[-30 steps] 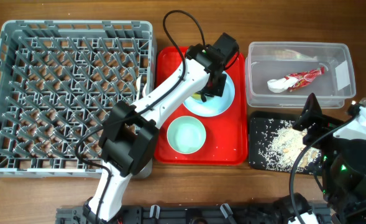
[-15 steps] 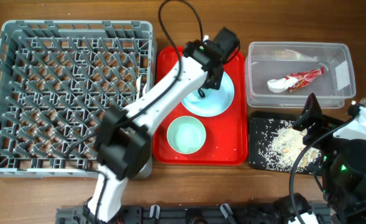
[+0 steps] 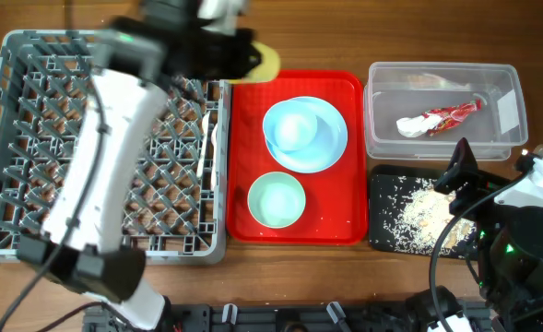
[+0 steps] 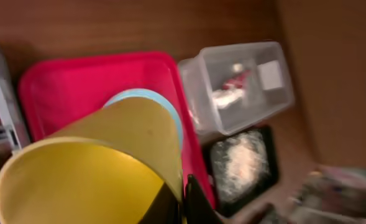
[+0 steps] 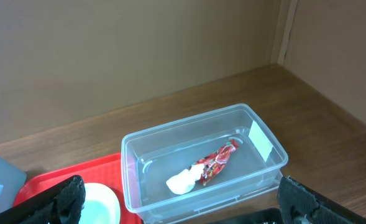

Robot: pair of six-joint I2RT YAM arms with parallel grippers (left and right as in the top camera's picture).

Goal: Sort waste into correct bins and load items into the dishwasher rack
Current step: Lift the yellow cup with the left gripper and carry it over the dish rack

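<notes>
The cup (image 3: 262, 63) still hangs outside. Next, the left gripper comes down to the left in the overhead view, onto the rack's far corner (image 3: 194, 103) by the white cutlery.
My left gripper (image 3: 243, 57) is shut on the small yellow cup (image 3: 262, 63) and holds it high over the gap between the grey dishwasher rack (image 3: 13, 138) and the red tray (image 3: 345, 212). In the left wrist view the cup (image 4: 108, 162) fills the foreground, its rim pinched in my gripper (image 4: 184, 202). The light blue bowl (image 3: 294, 129) sits on the light blue plate (image 3: 331, 148); the pale green bowl (image 3: 277, 199) is in front of it. The clear tub (image 3: 506, 83) holds the red-and-white wrapper (image 3: 446, 116) and the white tissue (image 3: 409, 125). Crumbs (image 3: 419, 212) lie in the black tray (image 3: 382, 184). My right gripper (image 3: 459, 171) is open above that tray.
White cutlery (image 3: 213, 138) stands at the rack's right edge. The right wrist view shows the tub (image 5: 133, 149), wrapper (image 5: 217, 163) and tissue (image 5: 181, 182) between my open fingers (image 5: 71, 196), with the red tray (image 5: 52, 177) at left.
My left gripper has lifted the yellow cup off the blue plate and swung up and to the left, towards the rack's back right corner. The blue bowl now shows. The right arm has not moved.
</notes>
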